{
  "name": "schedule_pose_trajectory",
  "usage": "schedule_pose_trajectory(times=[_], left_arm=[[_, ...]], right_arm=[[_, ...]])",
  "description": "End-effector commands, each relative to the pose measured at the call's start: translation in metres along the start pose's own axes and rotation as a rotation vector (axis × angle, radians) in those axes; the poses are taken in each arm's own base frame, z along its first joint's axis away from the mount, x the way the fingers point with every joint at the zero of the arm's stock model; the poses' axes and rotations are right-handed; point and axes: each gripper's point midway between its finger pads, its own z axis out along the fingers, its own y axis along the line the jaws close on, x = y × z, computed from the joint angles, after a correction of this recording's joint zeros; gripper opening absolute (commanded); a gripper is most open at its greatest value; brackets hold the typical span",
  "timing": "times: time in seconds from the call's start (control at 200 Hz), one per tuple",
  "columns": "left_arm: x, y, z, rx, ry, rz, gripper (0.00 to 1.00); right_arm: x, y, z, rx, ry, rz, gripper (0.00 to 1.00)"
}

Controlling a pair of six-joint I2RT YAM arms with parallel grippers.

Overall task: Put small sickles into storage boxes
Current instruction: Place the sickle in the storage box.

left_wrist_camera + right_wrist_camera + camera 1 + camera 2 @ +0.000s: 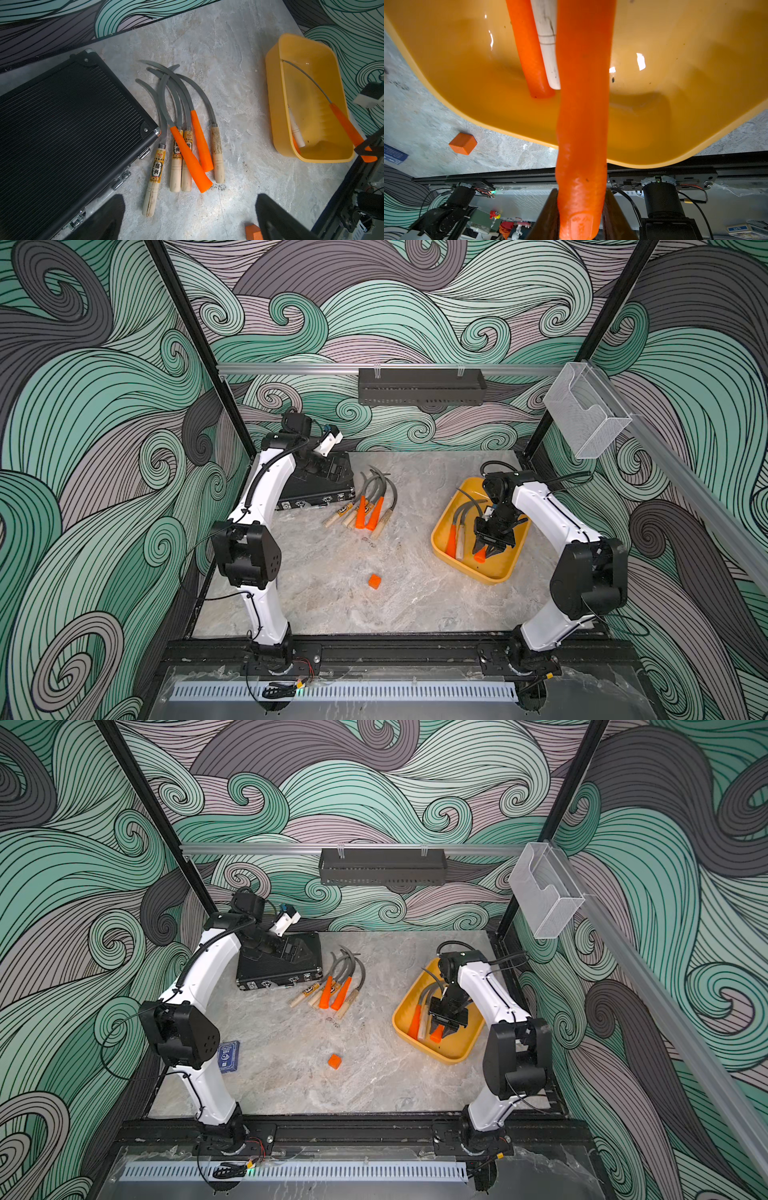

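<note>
My right gripper will next go down toward the bare bottom of the yellow storage box and let go of the sickle's orange handle, since this bottom is open below the gripper.
Several small sickles (365,506) (332,986) (182,135) lie in a bundle on the marble table, some with orange handles and some with pale wooden ones. Their curved grey blades point toward the back wall. The yellow storage box (494,568) (449,1050) (311,83) (654,93) sits at the right. Two sickles (455,541) (529,52) lie inside it, one orange-handled, one wooden. My right gripper (486,549) (440,1031) (580,193) hangs over the box, shut on an orange-handled sickle (581,104) (347,126). My left gripper (316,466) (189,199) is open above the black case, holding nothing.
A black ribbed latched case (320,489) (282,965) (62,124) lies left of the bundle. A small orange cube (374,581) (334,1061) (463,143) sits mid-table. A blue card box (228,1056) lies near the left arm. A black rack (422,386) and a clear bin (586,414) hang on the rails.
</note>
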Motion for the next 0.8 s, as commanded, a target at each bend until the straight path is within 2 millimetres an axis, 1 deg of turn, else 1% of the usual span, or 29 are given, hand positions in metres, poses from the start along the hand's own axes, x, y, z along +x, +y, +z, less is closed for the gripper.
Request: schedule_pose_trajectory(times=[0.0, 0.225, 0.455, 0.585, 0.705, 0.796], left_arm=[[-0.005, -0.002, 0.0, 0.029, -0.008, -0.006, 0.98], [-0.002, 0.0, 0.002, 0.037, -0.003, -0.012, 0.98], [0.004, -0.002, 0.003, 0.044, 0.008, -0.017, 0.98], [0.006, -0.002, 0.005, 0.049, 0.015, -0.023, 0.98], [0.005, -0.002, 0.006, 0.053, 0.011, -0.03, 0.98], [0.006, -0.002, 0.007, 0.057, 0.012, -0.034, 0.98]], right_arm=[[-0.012, -0.002, -0.004, -0.014, -0.041, 0.019, 0.0], [-0.026, -0.015, 0.006, 0.015, -0.037, 0.056, 0.0], [-0.028, -0.027, 0.021, 0.052, -0.013, 0.068, 0.0], [-0.029, -0.031, 0.03, 0.071, 0.007, 0.063, 0.0], [-0.034, -0.036, 0.035, 0.1, 0.006, 0.047, 0.0], [-0.04, -0.034, 0.04, 0.098, 0.01, 0.046, 0.0]])
